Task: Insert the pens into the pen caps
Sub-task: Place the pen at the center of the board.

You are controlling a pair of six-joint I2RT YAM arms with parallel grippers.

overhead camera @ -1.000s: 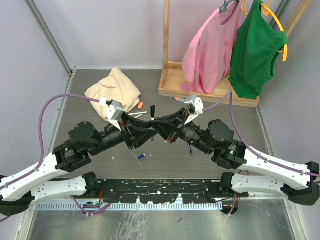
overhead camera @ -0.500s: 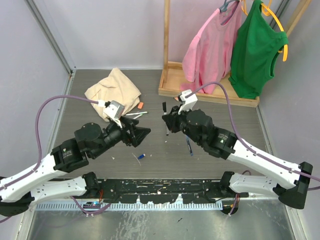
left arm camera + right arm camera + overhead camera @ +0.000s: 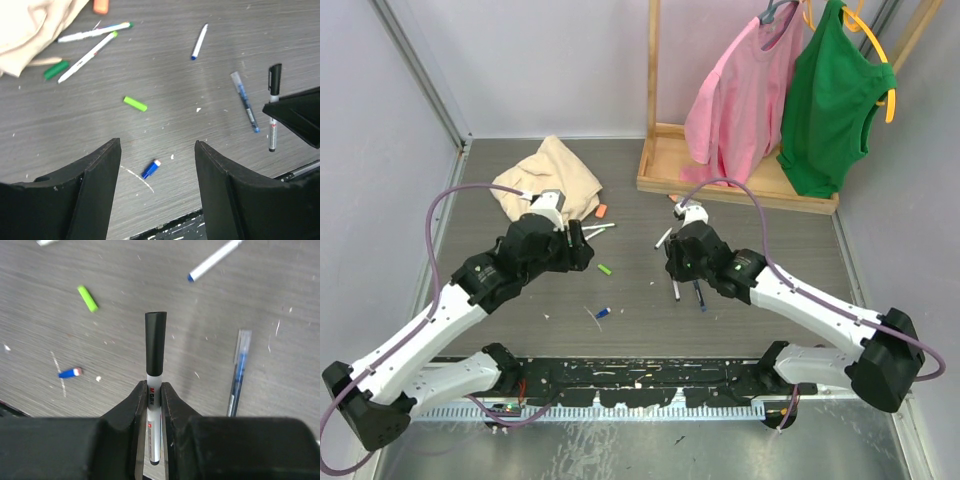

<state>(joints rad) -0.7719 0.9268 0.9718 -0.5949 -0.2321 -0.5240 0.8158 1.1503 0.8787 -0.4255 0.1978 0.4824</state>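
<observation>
The white pen in my right gripper already has its black cap, so I need to lower that gripper to the bare table (image 3: 681, 292) (image 3: 201, 374) beside the clear blue pen next.
My right gripper (image 3: 154, 390) is shut on a white-barrelled pen with a black cap (image 3: 155, 345) on it, held low over the table; it also shows in the top view (image 3: 675, 288). My left gripper (image 3: 157, 145) is open and empty above a small blue cap (image 3: 150, 169). A light green cap (image 3: 135, 103) lies ahead of it. Two white pens (image 3: 87, 56), a dark green cap (image 3: 55, 70) and an orange cap (image 3: 101, 6) lie by the cloth. A white pen with a blue tip (image 3: 199, 42) and a clear blue pen (image 3: 245, 101) lie to the right.
A beige cloth (image 3: 545, 180) lies at the back left. A wooden rack base (image 3: 670, 165) stands at the back, with a pink shirt (image 3: 740, 90) and a green top (image 3: 830, 100) hanging above. A thin white scrap (image 3: 137, 179) lies beside the blue cap.
The two grippers, close together at the centre a second ago, have parted. The left arm drew back left and is open. The right gripper lowered with the capped pen. The light green cap came into view.
</observation>
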